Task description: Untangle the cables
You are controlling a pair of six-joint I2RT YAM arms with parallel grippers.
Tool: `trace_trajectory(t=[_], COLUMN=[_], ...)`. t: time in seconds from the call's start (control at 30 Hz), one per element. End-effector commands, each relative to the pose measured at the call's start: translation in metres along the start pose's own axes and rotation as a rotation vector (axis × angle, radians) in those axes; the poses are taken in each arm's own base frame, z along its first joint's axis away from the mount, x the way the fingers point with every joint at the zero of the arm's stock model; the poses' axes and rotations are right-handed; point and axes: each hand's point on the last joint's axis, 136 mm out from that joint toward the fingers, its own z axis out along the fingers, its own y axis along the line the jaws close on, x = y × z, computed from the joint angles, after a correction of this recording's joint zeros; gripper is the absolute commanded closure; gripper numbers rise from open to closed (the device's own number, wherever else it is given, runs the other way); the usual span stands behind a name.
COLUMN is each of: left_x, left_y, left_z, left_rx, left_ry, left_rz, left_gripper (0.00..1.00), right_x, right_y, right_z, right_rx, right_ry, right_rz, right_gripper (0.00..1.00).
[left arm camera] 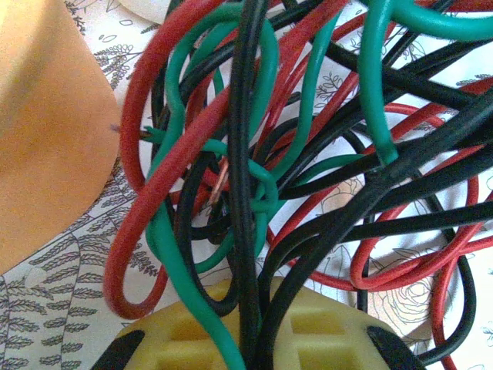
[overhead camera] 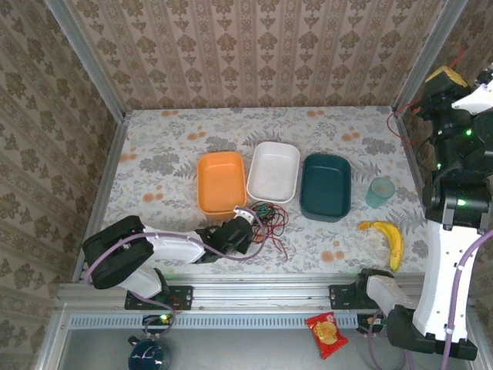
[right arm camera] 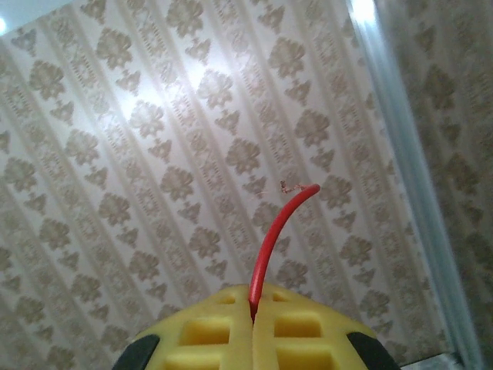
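Note:
My right gripper will swing down next, fingers turning downward, and release the red cable into the dark green tray, as it hangs clear of the tangle.
The cables lie as a tangle of red, green and black wires on the flowered tabletop, just in front of the orange and white trays. My left gripper reaches in low from the left. Its yellow fingers are shut on black and green strands of the cables that run down between them. My right gripper is raised high at the far right, near the wall. It is shut on the end of one red cable, whose bare tip curls up past the fingers.
An orange tray, a white tray and a dark green tray stand in a row mid-table. A teal cup and a banana sit at the right. A red snack packet lies below the front rail.

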Motion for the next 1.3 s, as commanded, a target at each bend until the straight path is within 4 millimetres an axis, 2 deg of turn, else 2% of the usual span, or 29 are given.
trace_trajectory(t=[0.0,0.23,0.3,0.4,0.5,0.6,0.7,0.77,0.87,0.97,1.1,1.27], left_x=[0.06,0.037,0.033,0.027,0.02,0.014,0.009,0.006,0.002,-0.003,-0.005,-0.007], left_y=[0.033,0.021,0.019,0.017,0.013,0.014,0.012,0.013,0.014,0.011,0.01,0.009], left_z=[0.002,0.003,0.003,0.003,0.002,0.001,0.001,0.001,-0.001,-0.001,0.0,-0.001], left_rx=[-0.127,-0.094,-0.091,-0.086,-0.076,-0.087,-0.077,-0.082,-0.087,-0.072,-0.066,-0.061], left_ry=[0.211,0.16,0.151,0.139,0.122,0.113,0.086,0.067,0.045,0.027,0.021,0.019], left_rz=[0.075,0.073,0.071,0.062,0.06,0.066,0.075,0.079,0.082,0.09,0.097,0.109], left_gripper=[1.0,1.0,1.0,1.0,1.0,1.0,1.0,1.0,1.0,1.0,1.0,1.0], right_x=[0.017,0.022,0.032,0.056,0.103,0.169,0.241,0.288,0.339,0.368,0.384,0.41], right_y=[0.012,0.003,0.0,-0.006,-0.006,0.002,0.007,0.001,-0.02,-0.038,-0.061,-0.073], right_z=[0.009,0.014,0.016,0.021,0.025,0.022,0.009,-0.006,-0.027,-0.041,-0.049,-0.047], right_rx=[-0.093,-0.054,-0.051,-0.047,-0.077,-0.11,-0.109,-0.068,0.028,0.089,0.194,0.231], right_ry=[0.057,0.069,0.084,0.129,0.226,0.378,0.544,0.662,0.776,0.83,0.858,0.923], right_rz=[0.035,-0.021,-0.01,0.04,0.127,0.169,0.169,0.167,0.176,0.179,0.127,0.076], right_gripper=[1.0,1.0,1.0,1.0,1.0,1.0,1.0,1.0,1.0,1.0,1.0,1.0])
